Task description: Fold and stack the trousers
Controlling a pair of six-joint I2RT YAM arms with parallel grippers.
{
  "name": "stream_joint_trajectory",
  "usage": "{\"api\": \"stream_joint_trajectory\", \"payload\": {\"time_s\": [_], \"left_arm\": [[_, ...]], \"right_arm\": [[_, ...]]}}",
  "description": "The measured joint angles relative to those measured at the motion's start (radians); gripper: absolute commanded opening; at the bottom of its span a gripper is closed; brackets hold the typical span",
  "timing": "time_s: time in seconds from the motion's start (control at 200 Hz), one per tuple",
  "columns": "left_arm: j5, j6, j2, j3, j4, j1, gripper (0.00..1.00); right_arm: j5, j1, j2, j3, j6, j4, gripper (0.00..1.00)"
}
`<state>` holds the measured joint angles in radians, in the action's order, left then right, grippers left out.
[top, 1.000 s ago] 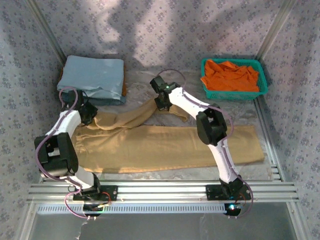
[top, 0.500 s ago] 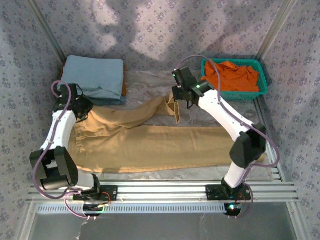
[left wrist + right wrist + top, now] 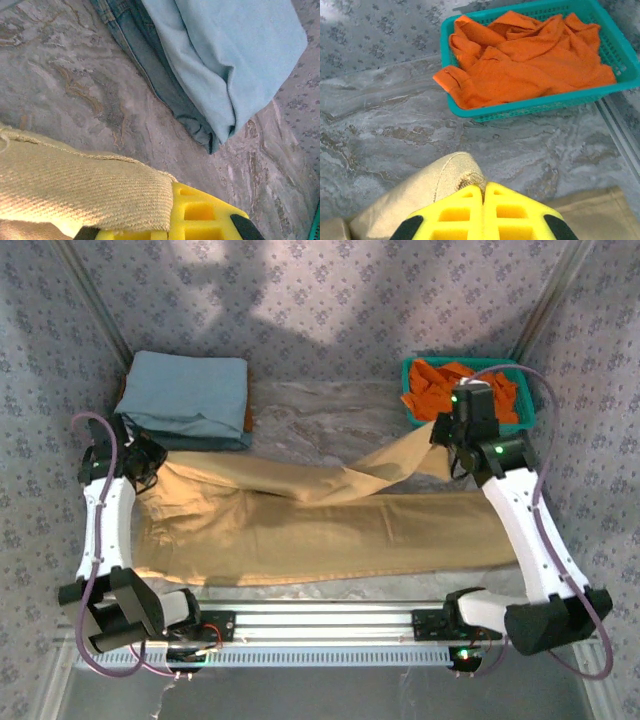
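Observation:
The leg kinks midway, so my right gripper next pulls away from the trousers' waist end before lowering the leg's end for release beside the basket.
The tan trousers [image 3: 330, 530] lie lengthwise across the table, with one leg flat. The other leg is drawn up and out toward the back right. My left gripper [image 3: 140, 455] is at the waist end on the left, shut on that edge. In the left wrist view the tan cloth [image 3: 75, 185] drapes over the left gripper [image 3: 172, 192], hiding most of one yellow finger. My right gripper [image 3: 450, 435] is just in front of the basket, shut on the end of the raised leg. In the right wrist view the right gripper's [image 3: 483, 189] yellow fingers press together on a bunched fold of the trousers [image 3: 410, 205].
A folded light blue cloth [image 3: 185, 395] lies at the back left, near the left gripper, its corner [image 3: 225, 60] close by. A teal basket [image 3: 525, 420] holding an orange garment [image 3: 530, 60] stands at the back right. Patterned walls close in on three sides.
My right gripper has swung from the middle back to the right, pulling the upper trouser leg out long. My left gripper has moved left with the waist edge, stretching the cloth.

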<state>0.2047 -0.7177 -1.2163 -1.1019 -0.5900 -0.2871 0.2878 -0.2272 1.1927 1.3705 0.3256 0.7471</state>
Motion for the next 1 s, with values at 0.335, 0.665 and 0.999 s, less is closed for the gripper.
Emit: {"api": "stream_joint_trajectory", "payload": {"time_s": [0.335, 0.665, 0.999], "left_arm": [[0.055, -0.001, 0.085, 0.061, -0.011, -0.061, 0.00], [0.081, -0.009, 0.136, 0.126, 0.017, -0.084, 0.00], [0.108, -0.032, -0.376, -0.223, 0.068, 0.005, 0.00]], "right_arm": [[-0.049, 0.062, -0.230, -0.178, 0.079, 0.092, 0.00], [-0.096, 0.076, -0.400, -0.264, 0.121, 0.109, 0.00], [-0.218, 0.340, 0.143, -0.149, 0.184, -0.045, 0.00]]}}
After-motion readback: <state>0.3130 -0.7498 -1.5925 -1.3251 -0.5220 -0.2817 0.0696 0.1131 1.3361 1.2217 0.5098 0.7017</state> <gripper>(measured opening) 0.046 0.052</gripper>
